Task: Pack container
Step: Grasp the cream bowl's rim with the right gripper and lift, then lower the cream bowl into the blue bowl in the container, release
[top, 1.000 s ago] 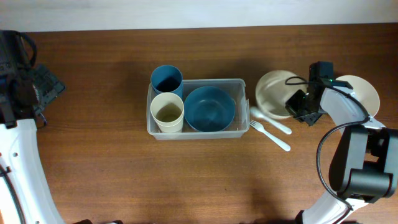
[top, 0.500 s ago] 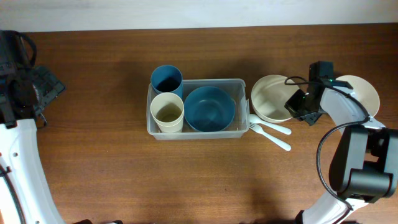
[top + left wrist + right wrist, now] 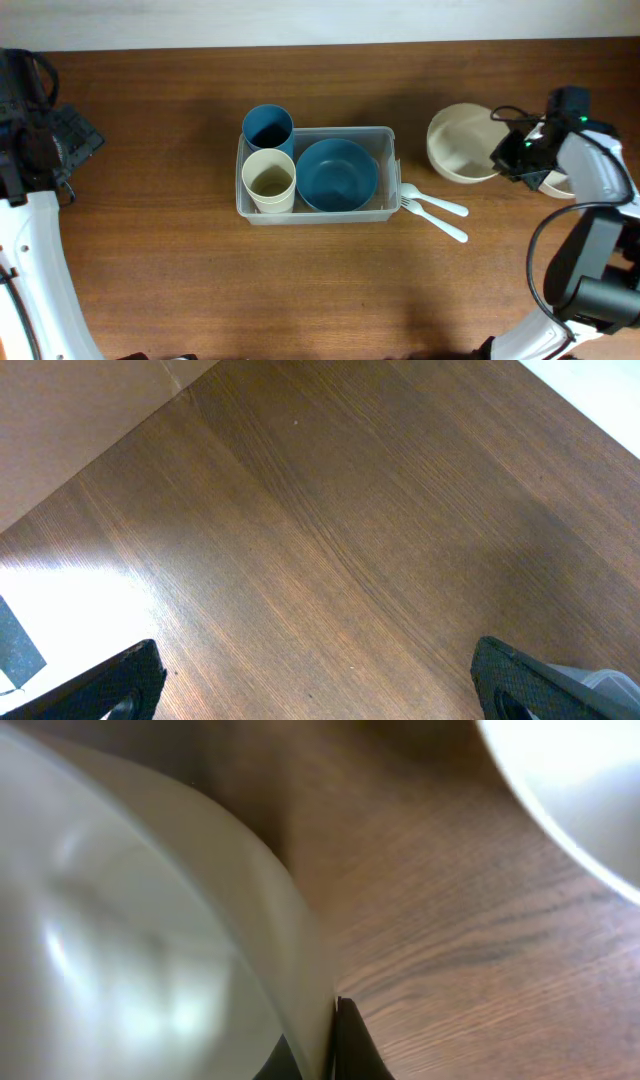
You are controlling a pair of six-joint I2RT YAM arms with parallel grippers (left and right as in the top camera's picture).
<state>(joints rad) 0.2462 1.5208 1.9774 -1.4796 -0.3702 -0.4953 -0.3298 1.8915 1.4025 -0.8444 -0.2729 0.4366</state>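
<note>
The blue bowl [image 3: 337,175] is empty. I will raise my right gripper, move it to the left in the overhead view and lower the cream bowl inside to release it.
The clear container [image 3: 392,165] sits mid-table with a blue bowl [image 3: 337,175] and a cream cup [image 3: 269,180] inside it. A blue cup [image 3: 268,128] stands at its back left corner. To its right, my right gripper [image 3: 508,155] is shut on the rim of a cream bowl [image 3: 458,145]. In the right wrist view the bowl's wall [image 3: 150,940] is pinched between the fingers of the right gripper [image 3: 325,1050]. My left gripper [image 3: 320,690] is open over bare wood at the far left, holding nothing.
A white fork and spoon [image 3: 435,210] lie on the table just right of the container. A second cream bowl [image 3: 580,790] lies beside the held one, mostly hidden under my right arm in the overhead view.
The cream bowl first slid slightly left, then my right gripper carried it to the right, away from the container. The left arm has not moved.
</note>
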